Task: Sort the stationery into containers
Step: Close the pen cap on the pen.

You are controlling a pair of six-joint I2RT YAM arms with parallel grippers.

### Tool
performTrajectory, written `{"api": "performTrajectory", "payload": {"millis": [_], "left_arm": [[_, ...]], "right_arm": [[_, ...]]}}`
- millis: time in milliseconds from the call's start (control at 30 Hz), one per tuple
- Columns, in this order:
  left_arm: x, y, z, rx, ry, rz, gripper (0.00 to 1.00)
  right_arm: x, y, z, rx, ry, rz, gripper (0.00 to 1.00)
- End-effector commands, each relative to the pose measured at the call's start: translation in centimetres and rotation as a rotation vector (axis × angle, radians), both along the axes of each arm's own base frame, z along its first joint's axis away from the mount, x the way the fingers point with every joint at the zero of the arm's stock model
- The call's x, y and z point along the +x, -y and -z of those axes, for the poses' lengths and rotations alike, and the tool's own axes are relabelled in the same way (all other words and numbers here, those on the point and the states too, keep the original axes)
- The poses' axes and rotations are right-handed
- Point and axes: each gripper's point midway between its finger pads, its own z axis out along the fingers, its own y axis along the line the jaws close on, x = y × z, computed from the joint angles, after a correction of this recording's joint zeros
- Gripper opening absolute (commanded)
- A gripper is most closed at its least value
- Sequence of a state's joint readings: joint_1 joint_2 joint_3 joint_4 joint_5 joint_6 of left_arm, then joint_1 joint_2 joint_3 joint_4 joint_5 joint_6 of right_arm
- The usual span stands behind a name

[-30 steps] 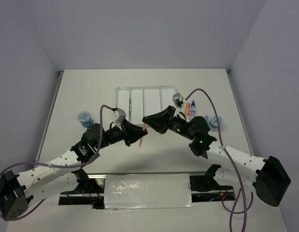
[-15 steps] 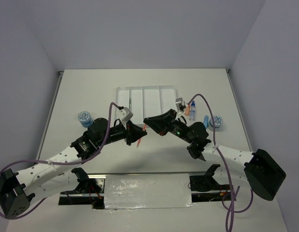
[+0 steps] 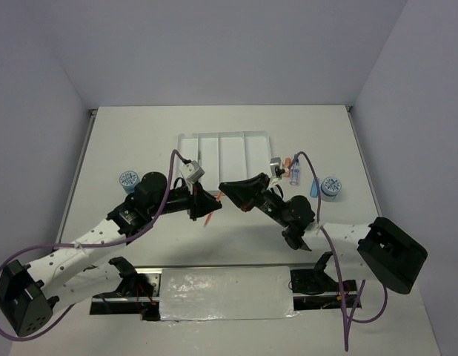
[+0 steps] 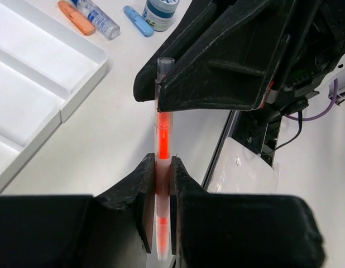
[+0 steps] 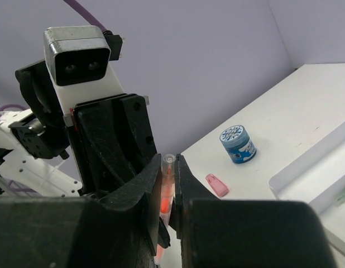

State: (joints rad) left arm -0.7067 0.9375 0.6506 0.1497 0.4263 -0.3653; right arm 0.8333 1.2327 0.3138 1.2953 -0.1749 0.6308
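Note:
The orange pen in my left gripper moves outward and down for release next, as the tray section (image 3: pixel 209 154) already holding the green pen is below and outward.
Both grippers are shut on the orange pen (image 4: pixel 163 128) and hold it above the table in front of the white tray (image 3: pixel 186 142). My left gripper (image 4: pixel 162 163) grips its lower part. My right gripper (image 5: pixel 168 163) grips its clear capped end (image 5: pixel 168 167). In the top view the left gripper (image 3: pixel 209 208) and the right gripper (image 3: pixel 224 190) meet tip to tip. A thin green pen (image 3: pixel 200 159) lies in the tray. A pink capsule (image 5: pixel 216 185) lies by the left tub (image 3: pixel 129 180).
Right of the tray lie an orange capsule (image 3: pixel 287 165), a clear blue-capped bottle (image 3: pixel 294 172), a blue capsule (image 3: pixel 315 187) and the second tub (image 3: pixel 330 187). The same group shows in the left wrist view, with the bottle (image 4: pixel 97 14) beside the tray's corner (image 4: pixel 100 56).
The two grippers have stayed close together around the pen. The right arm has shifted left and lower; the left gripper has edged right.

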Motion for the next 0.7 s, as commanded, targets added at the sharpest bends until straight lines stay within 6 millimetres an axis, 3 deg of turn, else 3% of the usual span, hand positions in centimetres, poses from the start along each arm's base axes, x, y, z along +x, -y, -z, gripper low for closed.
{"api": "performTrajectory", "payload": {"millis": [0,300,667], "left_arm": [[0.6,-0.9,-16.7,-0.366,0.428,-0.035,0.00],[0.3,-2.0,-18.8,-0.394,0.478,-0.023,0.00],[1.0,-2.7,-19.6,-0.443,0.458,0.009,0.00]], "right_arm": [[-3.9,-2.1,11.0,-0.307,-0.182,-0.180,0.00],[-4.5,-2.8,14.1,-0.359,-0.240,-0.202,0.00],[-5.6,-4.2,16.0,-0.472,-0.225,-0.216,0.00]]}}
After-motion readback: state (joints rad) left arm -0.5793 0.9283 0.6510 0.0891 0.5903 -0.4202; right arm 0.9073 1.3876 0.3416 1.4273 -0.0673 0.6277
